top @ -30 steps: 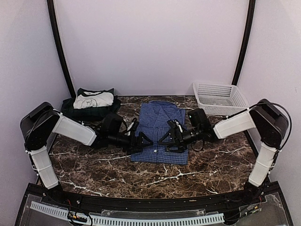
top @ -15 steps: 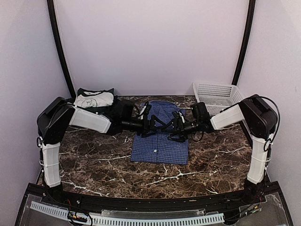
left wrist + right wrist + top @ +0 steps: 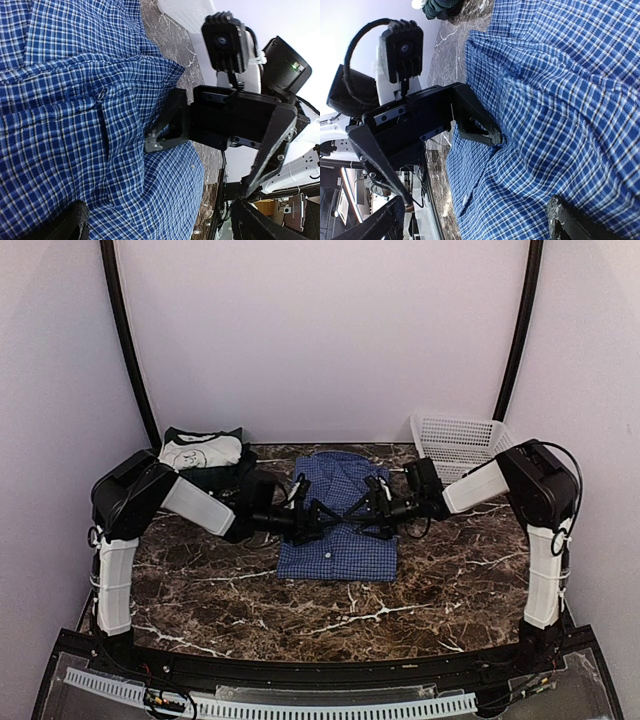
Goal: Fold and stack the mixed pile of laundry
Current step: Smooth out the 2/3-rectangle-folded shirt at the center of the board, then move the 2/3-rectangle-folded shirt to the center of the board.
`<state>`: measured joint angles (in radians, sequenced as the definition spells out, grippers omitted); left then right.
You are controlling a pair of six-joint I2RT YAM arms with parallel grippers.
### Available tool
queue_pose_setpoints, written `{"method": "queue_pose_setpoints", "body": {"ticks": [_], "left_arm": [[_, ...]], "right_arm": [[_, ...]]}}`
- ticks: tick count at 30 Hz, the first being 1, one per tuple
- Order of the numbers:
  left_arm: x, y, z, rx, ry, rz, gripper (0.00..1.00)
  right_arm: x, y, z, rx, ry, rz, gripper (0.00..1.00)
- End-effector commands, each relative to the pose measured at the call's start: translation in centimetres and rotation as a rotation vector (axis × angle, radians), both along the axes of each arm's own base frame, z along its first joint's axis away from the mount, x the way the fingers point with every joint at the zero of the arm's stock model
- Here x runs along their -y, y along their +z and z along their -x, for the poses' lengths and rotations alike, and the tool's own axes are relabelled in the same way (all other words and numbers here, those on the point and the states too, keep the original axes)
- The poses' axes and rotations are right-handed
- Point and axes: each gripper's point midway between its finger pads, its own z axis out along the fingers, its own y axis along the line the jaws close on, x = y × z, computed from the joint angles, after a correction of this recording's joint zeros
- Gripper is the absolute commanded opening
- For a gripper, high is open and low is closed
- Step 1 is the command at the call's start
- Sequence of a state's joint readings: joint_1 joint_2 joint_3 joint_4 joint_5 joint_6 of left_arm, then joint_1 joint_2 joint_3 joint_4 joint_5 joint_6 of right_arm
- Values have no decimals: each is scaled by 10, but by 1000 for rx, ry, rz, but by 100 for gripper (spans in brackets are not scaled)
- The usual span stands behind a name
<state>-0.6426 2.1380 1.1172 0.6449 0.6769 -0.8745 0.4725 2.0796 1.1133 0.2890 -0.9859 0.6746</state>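
The shirt's near hem (image 3: 334, 578) lies back from the left gripper, so the robot next lifts that gripper off the shirt, pulls it back and lowers it onto the hem.
The blue-and-white check shirt (image 3: 335, 540) lies flat in the middle of the table, collar toward the back. My left gripper (image 3: 316, 514) and right gripper (image 3: 363, 510) are both open and low over the shirt's middle, tip to tip. In the left wrist view the shirt (image 3: 75, 125) fills the frame and one right finger (image 3: 167, 130) presses into the cloth. My own left gripper (image 3: 160, 225) straddles it. In the right wrist view (image 3: 475, 222) a left finger (image 3: 477, 131) dents the shirt (image 3: 560, 115). A white garment (image 3: 200, 451) lies folded on a dark green one (image 3: 168, 472) at the back left.
A white lattice basket (image 3: 466, 447) stands at the back right corner. Both arms stretch across the table's middle from either side. Bare marble table (image 3: 200, 590) shows in front of the shirt. The green garment's edge (image 3: 439, 7) shows in the right wrist view.
Both grippers have moved slightly toward the back, staying close together over the shirt's middle. The shirt's front hem has crept slightly back.
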Motion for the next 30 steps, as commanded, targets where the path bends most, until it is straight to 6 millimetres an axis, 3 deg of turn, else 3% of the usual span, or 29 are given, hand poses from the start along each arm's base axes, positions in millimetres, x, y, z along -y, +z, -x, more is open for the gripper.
{"method": "queue_pose_setpoints", "body": {"ticks": [1,4,8,12,16,21,25,28,30], "left_arm": [[-16,11,2,19,5,-58,99],[-19,27,-4,80,6,-80,99],[-28,50,-7,176,15,-104,99],[-40,74,-6,330,23,-209,99],[-50,89,8,596,7,-428,99],[-47,85,51,950,-179,-627,97],[-44,74,90,1167,-311,-688,93],[-44,61,102,1235,-353,-734,90],[-44,61,99,1171,-294,-731,89]], "right_arm": [[7,46,-3,110,-5,-2,96],[10,60,-16,154,-16,9,95],[6,62,-34,189,-14,38,93],[-4,57,-44,185,22,29,82],[-19,45,-49,213,77,81,66],[-30,18,-54,277,126,204,49],[-36,4,-52,319,167,268,39],[-37,-5,-52,321,176,298,38],[-35,-3,-52,325,164,307,38]]}}
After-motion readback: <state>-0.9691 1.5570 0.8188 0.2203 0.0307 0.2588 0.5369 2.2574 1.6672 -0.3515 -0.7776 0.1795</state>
